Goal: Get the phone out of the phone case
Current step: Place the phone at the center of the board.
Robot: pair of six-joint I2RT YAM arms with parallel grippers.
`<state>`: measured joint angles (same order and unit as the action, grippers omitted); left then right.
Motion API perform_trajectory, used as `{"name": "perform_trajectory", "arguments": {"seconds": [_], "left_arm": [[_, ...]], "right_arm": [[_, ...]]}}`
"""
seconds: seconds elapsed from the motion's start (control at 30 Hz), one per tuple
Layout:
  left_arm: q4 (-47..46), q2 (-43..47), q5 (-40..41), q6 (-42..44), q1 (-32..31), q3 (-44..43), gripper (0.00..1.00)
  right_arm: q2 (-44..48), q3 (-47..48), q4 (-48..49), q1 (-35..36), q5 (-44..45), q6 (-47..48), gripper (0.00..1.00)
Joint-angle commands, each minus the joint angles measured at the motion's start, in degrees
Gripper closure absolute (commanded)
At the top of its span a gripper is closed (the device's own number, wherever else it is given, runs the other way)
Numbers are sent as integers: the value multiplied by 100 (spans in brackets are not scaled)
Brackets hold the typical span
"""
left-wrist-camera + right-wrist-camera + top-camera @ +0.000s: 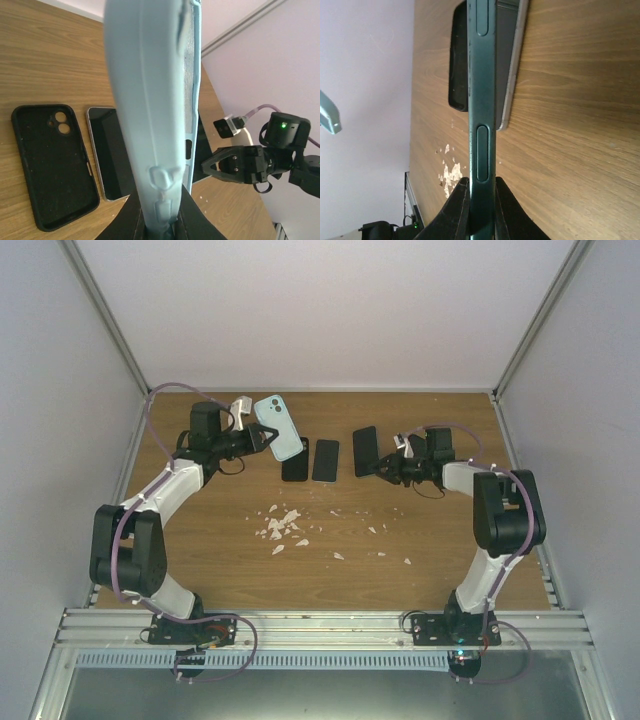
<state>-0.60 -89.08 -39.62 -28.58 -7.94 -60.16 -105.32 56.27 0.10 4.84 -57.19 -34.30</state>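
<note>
The dark phone point(366, 450) goes down toward the left in the top view next. My right gripper releases it beside the silver-rimmed phone, where the wood is bare.
My left gripper point(262, 440) is shut on the lower end of a light blue phone case point(278, 428) and holds it raised above the table. In the left wrist view the case point(150, 100) stands edge-on between my gripper's point(162, 220) pads. Across a gap to the right, my right gripper point(383, 466) is shut on a dark phone point(366, 450). That phone point(482, 100) shows as a dark green edge with side buttons, pinched in the right gripper point(481, 200). Case and phone are apart.
A black phone case point(295, 462) and a second phone point(326, 460) with a silver rim lie flat on the wooden table point(200, 560) between the grippers. White crumbs point(282, 528) are scattered nearer the front. Walls close in the left, right and back.
</note>
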Motion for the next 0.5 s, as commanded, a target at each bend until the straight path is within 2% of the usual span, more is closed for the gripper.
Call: {"name": "perform_trajectory", "arguments": {"seconds": [0.0,0.47], "left_arm": [[-430,-48,-124,-47,86,69,100],[-660,-411,-265,-371,139,23,100]], "right_arm": [[-273,95,478,37,-43,2,100],[-1218,429,791,211,-180,-300,100]]}}
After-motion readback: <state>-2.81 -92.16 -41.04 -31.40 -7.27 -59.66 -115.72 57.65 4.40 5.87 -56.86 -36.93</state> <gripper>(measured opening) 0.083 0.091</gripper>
